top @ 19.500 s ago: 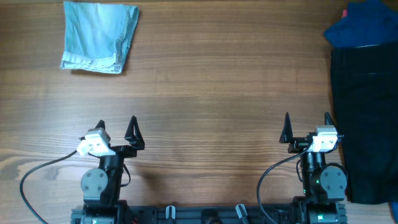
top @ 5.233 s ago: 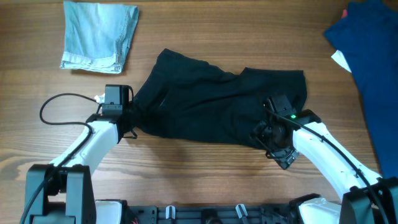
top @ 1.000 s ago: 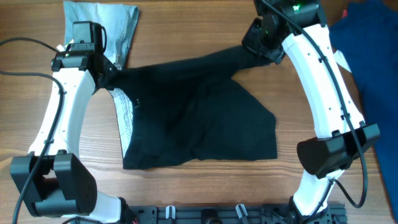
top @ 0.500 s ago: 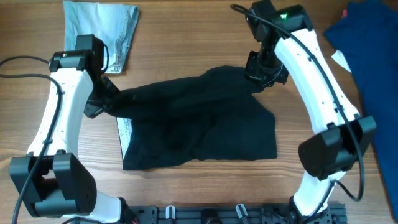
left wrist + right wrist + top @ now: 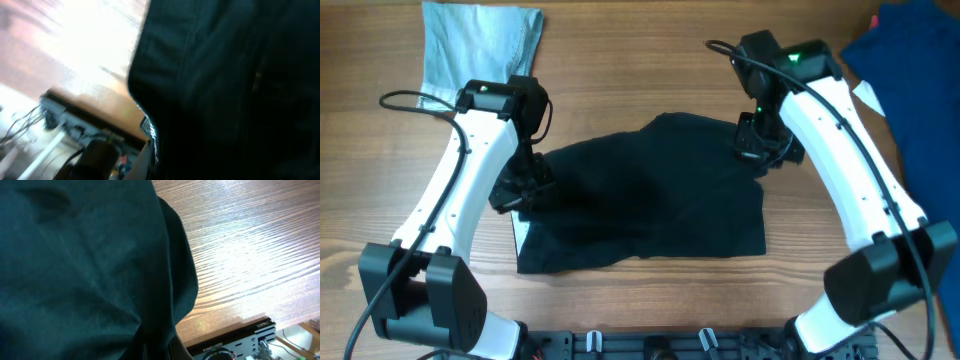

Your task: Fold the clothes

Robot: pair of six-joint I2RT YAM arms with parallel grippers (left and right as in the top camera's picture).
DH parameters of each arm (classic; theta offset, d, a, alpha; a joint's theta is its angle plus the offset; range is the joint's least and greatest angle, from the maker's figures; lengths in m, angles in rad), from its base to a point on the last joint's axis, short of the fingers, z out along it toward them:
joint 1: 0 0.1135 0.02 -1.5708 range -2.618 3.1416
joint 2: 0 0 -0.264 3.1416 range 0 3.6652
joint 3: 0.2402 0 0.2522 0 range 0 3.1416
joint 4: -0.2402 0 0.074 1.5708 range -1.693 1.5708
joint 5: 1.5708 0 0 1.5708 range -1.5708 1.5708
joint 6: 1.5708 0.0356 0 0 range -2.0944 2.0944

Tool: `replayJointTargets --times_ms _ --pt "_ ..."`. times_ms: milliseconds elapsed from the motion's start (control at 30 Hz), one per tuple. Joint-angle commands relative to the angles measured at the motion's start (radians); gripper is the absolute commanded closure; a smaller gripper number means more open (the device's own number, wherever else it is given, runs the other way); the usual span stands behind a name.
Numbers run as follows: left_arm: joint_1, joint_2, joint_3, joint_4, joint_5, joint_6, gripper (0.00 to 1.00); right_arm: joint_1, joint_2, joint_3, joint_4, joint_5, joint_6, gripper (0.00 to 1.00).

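My left gripper carries the garment's edge slightly back over the near layer (image 5: 533, 227) next, since white lining still shows.
A black garment (image 5: 640, 200) lies in the middle of the table, its far half doubled over its near half. My left gripper (image 5: 517, 188) is shut on the garment's left edge, low over the cloth. My right gripper (image 5: 760, 152) is shut on its far right corner. A strip of white lining (image 5: 519, 230) shows at the near left. In the left wrist view the black garment (image 5: 240, 90) fills most of the frame and hides the fingers. The right wrist view shows the same cloth (image 5: 75, 270) bunched down between the fingers.
A folded light-blue denim piece (image 5: 480, 55) lies at the far left corner. A blue garment (image 5: 915, 90) is heaped along the right edge. Bare wood shows around the black garment. The arms' bases stand at the front edge.
Both grippers have come from the far side toward the front and lower, carrying the garment's held edge with them. The cloth between them has gone from stretched to draped over the near half.
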Motion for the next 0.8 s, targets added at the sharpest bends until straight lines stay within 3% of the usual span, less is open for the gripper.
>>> replayJointTargets --times_ms 0,200,233,267,300,333,400,433,533,600,667,700,767 --pt "-0.001 -0.014 0.003 -0.1 -0.078 -0.075 0.96 -0.007 -0.045 -0.04 0.003 0.026 0.023 0.96" --pt "-0.003 -0.017 -0.046 -0.12 -0.08 -0.07 0.94 -0.007 -0.045 -0.199 0.08 0.017 0.028 0.96" --pt "-0.003 -0.017 -0.05 -0.12 -0.08 -0.07 0.89 -0.007 -0.045 -0.22 0.092 0.018 0.028 0.94" --pt "-0.003 -0.017 -0.055 -0.119 -0.08 -0.07 0.67 -0.007 -0.045 -0.242 0.104 0.018 0.026 0.82" --pt "-0.003 -0.017 -0.055 -0.118 -0.08 -0.07 0.48 -0.007 -0.045 -0.242 0.107 0.018 0.025 0.59" --pt "-0.003 -0.017 -0.055 -0.118 -0.08 -0.069 0.21 -0.007 -0.045 -0.242 0.113 0.018 0.022 0.48" --pt "-0.003 -0.017 -0.055 -0.118 -0.092 -0.069 0.04 -0.007 -0.045 -0.242 0.115 0.018 0.022 0.44" --pt "-0.003 -0.017 -0.055 -0.12 -0.092 -0.069 0.0 -0.007 -0.045 -0.242 0.115 0.018 0.022 0.44" --pt "-0.003 -0.017 -0.055 -0.099 -0.091 -0.062 0.0 -0.007 -0.047 -0.23 0.132 -0.006 0.012 0.43" --pt "-0.004 -0.017 -0.055 -0.05 -0.074 -0.055 0.14 -0.007 -0.047 -0.231 0.182 -0.121 -0.115 0.42" --pt "-0.005 -0.017 -0.056 0.002 -0.008 -0.001 0.38 -0.007 -0.046 -0.243 0.271 -0.283 -0.321 0.41" --pt "-0.006 -0.016 -0.064 0.047 0.042 0.045 0.73 -0.007 -0.046 -0.261 0.32 -0.3 -0.351 0.47" --pt "-0.006 -0.013 -0.101 0.11 0.12 0.101 0.91 -0.007 -0.046 -0.308 0.401 -0.298 -0.337 0.51"
